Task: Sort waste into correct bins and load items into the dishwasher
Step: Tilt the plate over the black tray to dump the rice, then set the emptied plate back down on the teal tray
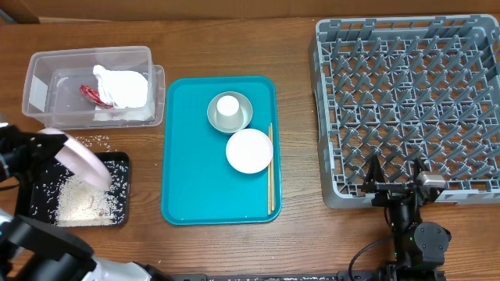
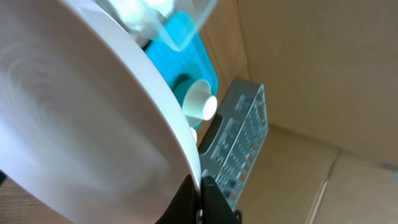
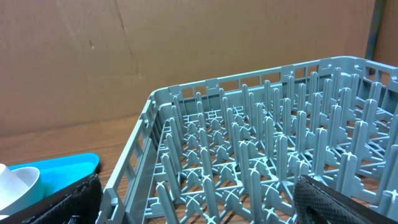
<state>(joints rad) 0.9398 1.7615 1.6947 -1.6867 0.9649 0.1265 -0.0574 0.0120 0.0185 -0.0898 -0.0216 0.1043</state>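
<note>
I should move my left gripper from the black tray (image 1: 119, 165) over the teal tray next. Then I should lower the plate (image 1: 80, 161) beside the smaller dish, where the teal tray is bare.
A large white plate (image 1: 80, 161) hangs tilted over the shallow black tray (image 1: 119, 165), which holds a heap of white rice (image 1: 82, 204). My left gripper (image 1: 48, 142) is shut on the plate's rim; in the left wrist view the plate (image 2: 81, 118) fills the left side, with the black fingertips (image 2: 200, 198) pinched on its edge. The clear tub (image 1: 43, 70) holds a crumpled napkin (image 1: 123, 87) and a red wrapper (image 1: 92, 94). A white cup (image 1: 228, 105) stands in the pale bowl (image 1: 244, 121). My right gripper (image 1: 394, 173) is open at the dish rack's (image 1: 406, 101) front edge.
On the teal tray (image 1: 187, 156) lie a smaller white dish (image 1: 249, 151) and wooden chopsticks (image 1: 270, 168) along its right side. A few rice grains (image 1: 95, 141) are scattered on the wooden table beside the black tray. The rack's upright pegs (image 3: 249, 155) fill the right wrist view.
</note>
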